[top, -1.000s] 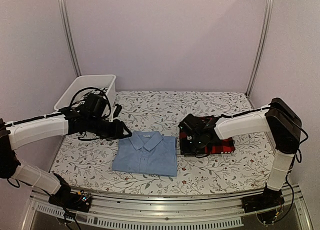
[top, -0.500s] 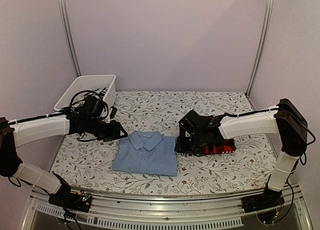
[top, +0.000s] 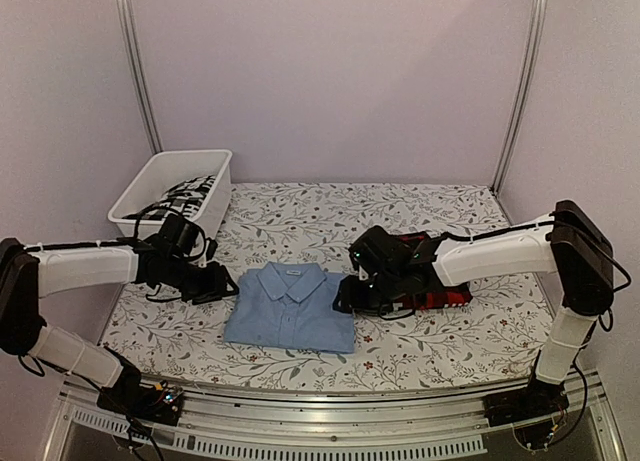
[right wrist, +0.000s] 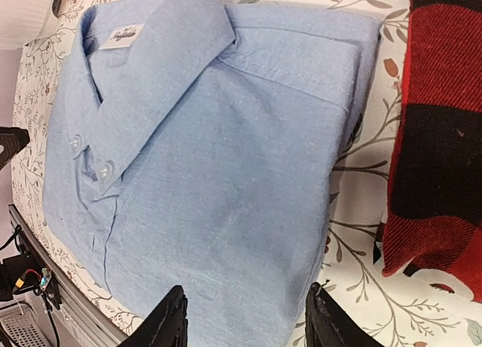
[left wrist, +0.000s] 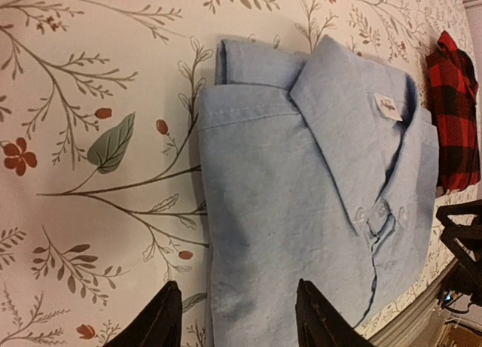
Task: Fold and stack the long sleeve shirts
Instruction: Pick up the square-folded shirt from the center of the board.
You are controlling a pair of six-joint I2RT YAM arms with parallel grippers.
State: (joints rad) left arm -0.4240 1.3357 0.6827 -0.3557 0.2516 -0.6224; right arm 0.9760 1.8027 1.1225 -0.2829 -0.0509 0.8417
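Observation:
My right gripper needs to go down next onto the blue shirt's edge facing the plaid shirt and close there, since that edge runs between my open fingers.
A light blue shirt (top: 290, 308) lies folded flat, collar away from me, in the middle of the floral table. The red-and-black plaid shirt (top: 445, 293) lies folded to its right, partly hidden by my right arm. My left gripper (top: 228, 283) is open at the blue shirt's left edge. In the left wrist view its jaws (left wrist: 236, 288) straddle that edge of the blue shirt (left wrist: 301, 181), with nothing held. My right gripper (top: 346, 299) is open at the blue shirt's right edge. Its jaws (right wrist: 245, 290) stand over the blue cloth (right wrist: 203, 159), the plaid shirt (right wrist: 444, 129) beside them.
A white bin (top: 150, 181) at the back left holds a black-and-white patterned cloth (top: 190, 194). A metal rail (top: 320, 421) runs along the near table edge. Walls with upright poles close in the back and sides.
My right gripper has let go of the plaid shirt, opened, and moved left to the blue shirt's right edge. My left gripper has come nearer and lower, to the shirt's left edge.

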